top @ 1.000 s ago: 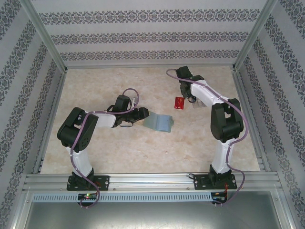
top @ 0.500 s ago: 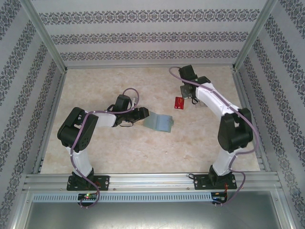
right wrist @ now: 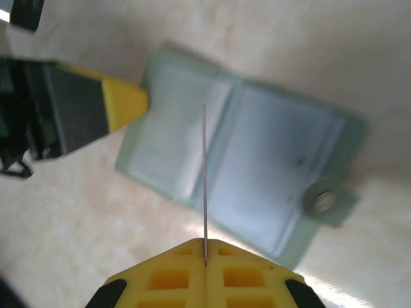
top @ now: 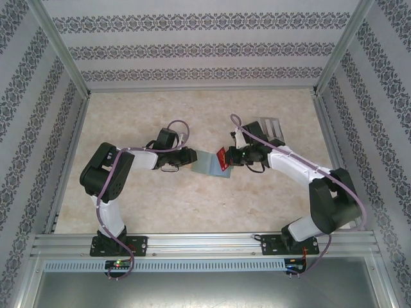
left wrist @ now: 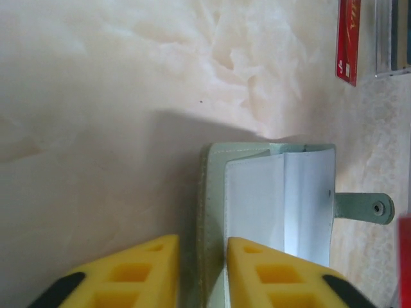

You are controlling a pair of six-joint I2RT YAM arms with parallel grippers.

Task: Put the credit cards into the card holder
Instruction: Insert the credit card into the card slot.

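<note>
The red credit card hangs crooked above the card holder's fold (top: 210,163) (right wrist: 220,141). Next, my right gripper needs to go down toward that fold, turn to line up the card, and then release it.
The grey-green card holder (top: 207,163) lies open mid-table, with two clear-pocketed leaves (right wrist: 270,167). My left gripper (top: 192,158) is shut on the edge of its left leaf (left wrist: 212,192), one yellow finger on each side (left wrist: 202,247). My right gripper (top: 230,157) is shut on a red credit card (top: 222,158). In the right wrist view that card shows edge-on as a thin line (right wrist: 205,179) rising from the closed fingertips (right wrist: 205,260), just above the holder's fold. Another red credit card (left wrist: 349,38) sits beside the clear stand.
The clear slotted stand (top: 270,128) is at the back right and holds more cards (left wrist: 392,32). Metal frame posts and patterned walls close in the marble tabletop (top: 148,205). The holder's snap tab (left wrist: 366,207) sticks out to the right.
My right arm swung from the clear stand forward and left, bringing a red card over the holder. My left jaws narrowed onto the holder's left leaf, and the holder shifted slightly.
</note>
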